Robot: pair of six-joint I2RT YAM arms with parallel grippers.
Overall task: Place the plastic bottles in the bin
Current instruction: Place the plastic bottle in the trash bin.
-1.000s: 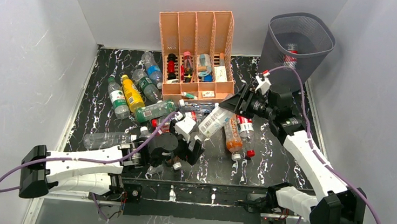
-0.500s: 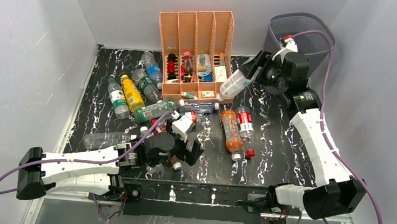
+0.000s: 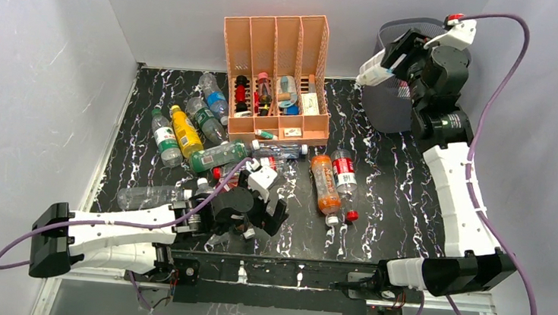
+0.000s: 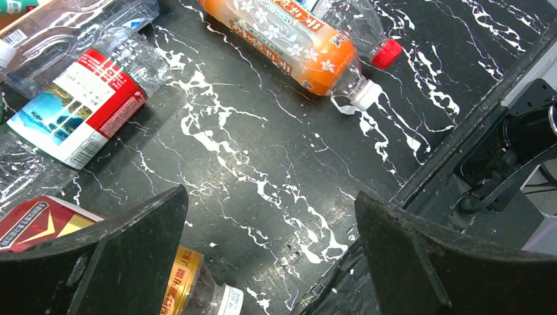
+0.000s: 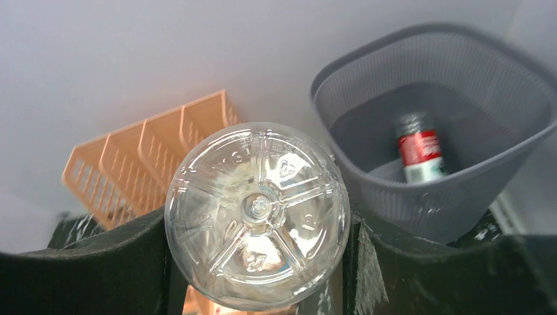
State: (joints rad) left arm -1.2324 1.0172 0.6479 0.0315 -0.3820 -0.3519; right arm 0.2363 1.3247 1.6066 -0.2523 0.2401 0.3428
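Note:
The clear bottle sticks out past the bin's rim, so I will move my right gripper to the right in its wrist view, to the bin's opening [image 3: 404,30] [image 5: 433,108], and let go of the bottle.
My right gripper [image 3: 391,61] is raised beside the rim of the dark grey mesh bin [image 3: 381,109] and is shut on a clear plastic bottle [image 3: 369,72], which points down and left. In the right wrist view the bottle's round base [image 5: 257,213] fills the gap between the fingers, and the bin [image 5: 433,197] lies just right of it with a red-labelled bottle [image 5: 417,149] inside. My left gripper [image 3: 255,218] hovers low over the table's near middle, open, with nothing between its fingers [image 4: 118,256]. An orange bottle [image 4: 289,42] and a red-and-white-labelled clear bottle [image 4: 79,108] lie ahead of it.
The peach file organizer [image 3: 275,77] stands at the back centre. Several bottles lie on the left of the black marbled table, among them a yellow one [image 3: 185,130] and a green one [image 3: 215,156]. An orange bottle [image 3: 326,192] and a red-labelled one [image 3: 345,171] lie mid-table.
My right arm has carried the clear bottle up and back from the table's middle to beside the bin's rim. The left gripper has stayed open about as wide and barely shifted.

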